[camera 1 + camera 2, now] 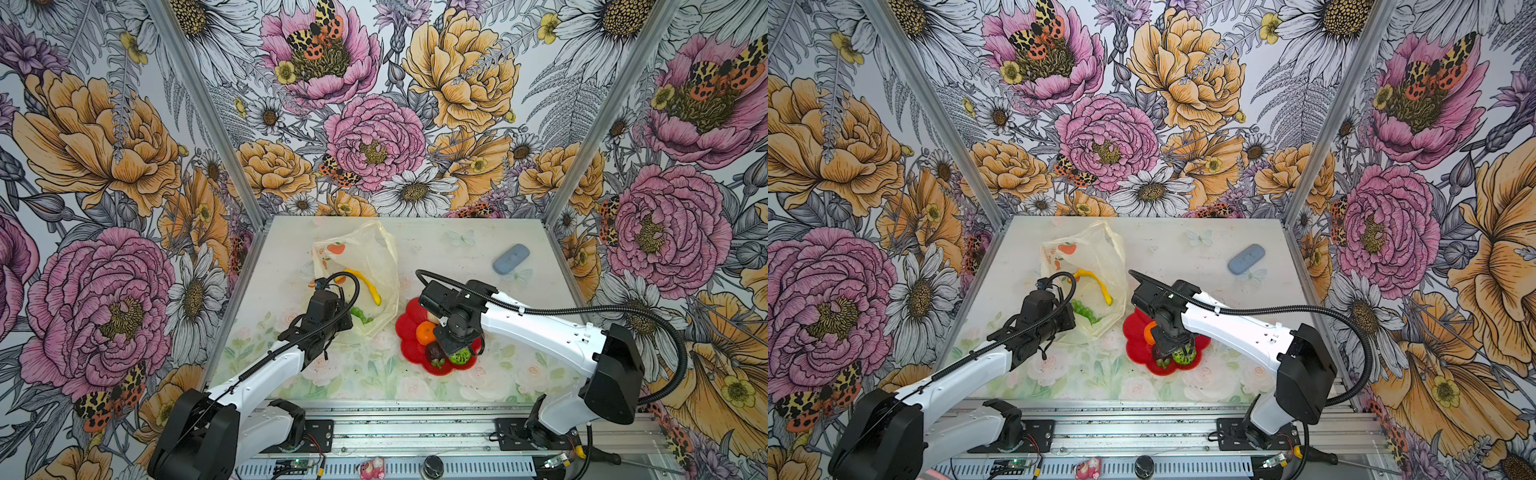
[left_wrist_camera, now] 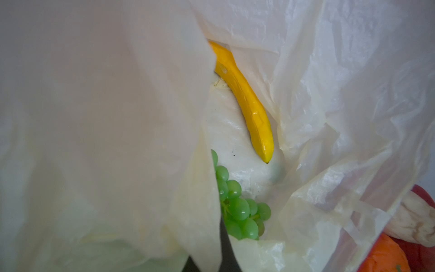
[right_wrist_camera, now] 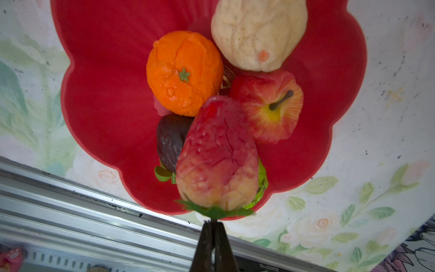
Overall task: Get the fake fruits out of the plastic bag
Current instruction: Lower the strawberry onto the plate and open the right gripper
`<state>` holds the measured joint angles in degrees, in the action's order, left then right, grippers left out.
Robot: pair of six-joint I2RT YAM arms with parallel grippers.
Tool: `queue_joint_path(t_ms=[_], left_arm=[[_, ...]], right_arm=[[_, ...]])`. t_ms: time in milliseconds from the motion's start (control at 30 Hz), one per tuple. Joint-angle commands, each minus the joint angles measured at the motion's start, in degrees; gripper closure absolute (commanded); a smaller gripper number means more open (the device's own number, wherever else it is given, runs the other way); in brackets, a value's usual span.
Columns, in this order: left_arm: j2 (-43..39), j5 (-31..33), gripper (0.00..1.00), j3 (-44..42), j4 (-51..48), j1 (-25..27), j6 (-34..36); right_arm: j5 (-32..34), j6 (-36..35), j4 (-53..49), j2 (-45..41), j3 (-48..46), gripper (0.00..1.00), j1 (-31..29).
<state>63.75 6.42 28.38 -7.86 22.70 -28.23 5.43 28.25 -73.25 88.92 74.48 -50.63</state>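
My right gripper should go down beside the dark mangosteen (image 3: 172,140) and let go of the green leaf cap there, because the strawberry is already hanging over the red plate (image 3: 98,106).
The cream plastic bag (image 1: 365,249) lies at the back left of the table, mouth toward me. My left gripper (image 2: 207,256) is shut on a fold of its film and holds the mouth up. Inside lie a yellow banana (image 2: 244,99) and a green grape bunch (image 2: 240,212). My right gripper (image 3: 213,223) is shut on the green leaf cap of the strawberry (image 3: 216,155), which hangs over the red flower-shaped plate (image 3: 98,106). On the plate rest an orange (image 3: 183,73), a pale pear (image 3: 259,33), an apple (image 3: 270,108), a dark mangosteen (image 3: 169,139) and a bumpy green fruit (image 3: 262,186).
A blue-grey oblong object (image 1: 511,258) lies at the back right. The plate (image 1: 409,328) sits just right of the bag's mouth, near the table's middle. A metal rail (image 1: 374,415) runs along the front edge, and floral walls close in three sides.
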Motion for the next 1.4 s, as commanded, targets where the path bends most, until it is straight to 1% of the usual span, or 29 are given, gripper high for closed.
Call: queue_joint_path(t_ms=[0,467,833,933,1133,1367], left_arm=[[-0.7,0.17,1.0,-0.6,0.94,-0.31,0.94],[-1.0,0.26,1.0,-0.57,0.77,-0.31,1.1],[-1.44,0.26,1.0,-0.59,0.65,-0.29,1.18],[-1.68,0.31,1.0,-0.67,0.62,-0.29,1.16],[-1.62,0.27,1.0,-0.68,0.64,-0.29,1.24],[-1.98,0.42,1.0,-0.76,0.47,-0.33,1.24]], right_arm=[[0.08,-0.94,-1.48,1.59,2.68,1.0,0.25],[3.0,-0.69,-3.21,7.03,6.07,1.0,0.55],[4.4,-1.27,-2.08,11.0,7.96,1.0,0.71],[4.49,-1.26,-1.51,11.5,7.88,0.98,0.66],[4.27,-1.28,-1.06,11.3,7.94,0.88,0.71],[5.0,-1.09,-1.1,9.04,7.45,0.68,0.63]])
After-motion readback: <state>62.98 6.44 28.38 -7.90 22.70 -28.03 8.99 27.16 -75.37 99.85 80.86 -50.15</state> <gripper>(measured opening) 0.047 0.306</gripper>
